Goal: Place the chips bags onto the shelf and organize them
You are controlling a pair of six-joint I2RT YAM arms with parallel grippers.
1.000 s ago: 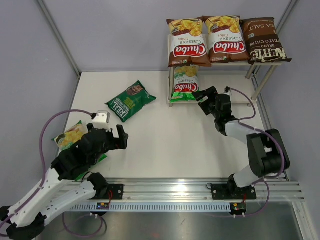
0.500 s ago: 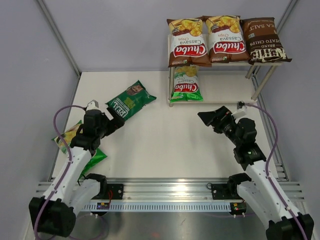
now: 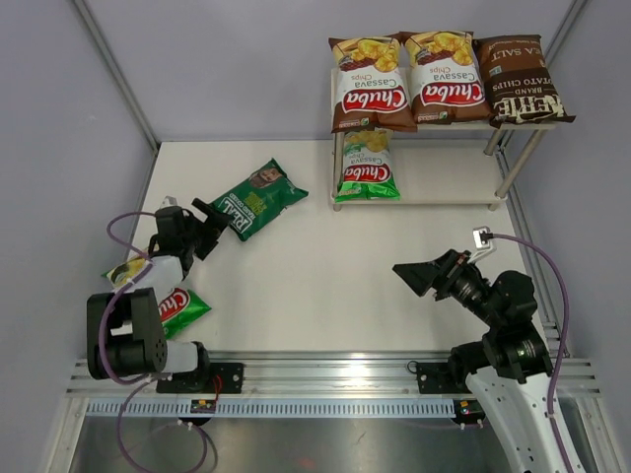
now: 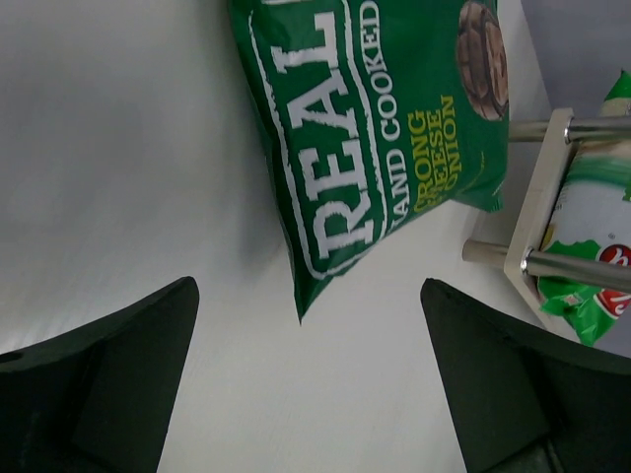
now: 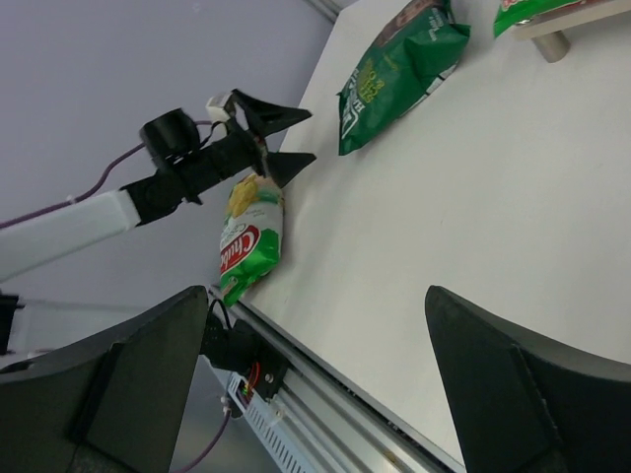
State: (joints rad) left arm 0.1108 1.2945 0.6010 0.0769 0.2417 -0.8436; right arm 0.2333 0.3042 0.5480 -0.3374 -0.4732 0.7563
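Note:
The REAL bag's corner points between my fingers, so I will bring my left gripper outward and slightly lower, onto the bag's near end seam.
The shelf (image 3: 449,202) stands at the far right. Its top board carries two brown Chuba bags (image 3: 370,84) (image 3: 446,77) and a dark-brown Kettle bag (image 3: 523,79). A light-green Chuba bag (image 3: 367,166) lies on the lower board. On the table lies a dark-green REAL bag (image 3: 258,199) (image 4: 385,128) (image 5: 399,74). My left gripper (image 3: 212,229) (image 4: 311,389) is open just short of its near corner. Another light-green Chuba bag (image 3: 177,304) (image 5: 251,241) lies beside the left arm. My right gripper (image 3: 412,276) (image 5: 325,389) hangs open and empty over the near right table.
The metal rail (image 3: 335,379) runs along the table's near edge. A shelf leg (image 4: 537,212) stands just right of the REAL bag. Grey walls close in the left and back. The left arm (image 5: 187,163) reaches over the left table edge.
My right arm has pulled back from the lower shelf to the near right of the table. My left arm has folded back, its gripper swinging toward the REAL bag's near corner.

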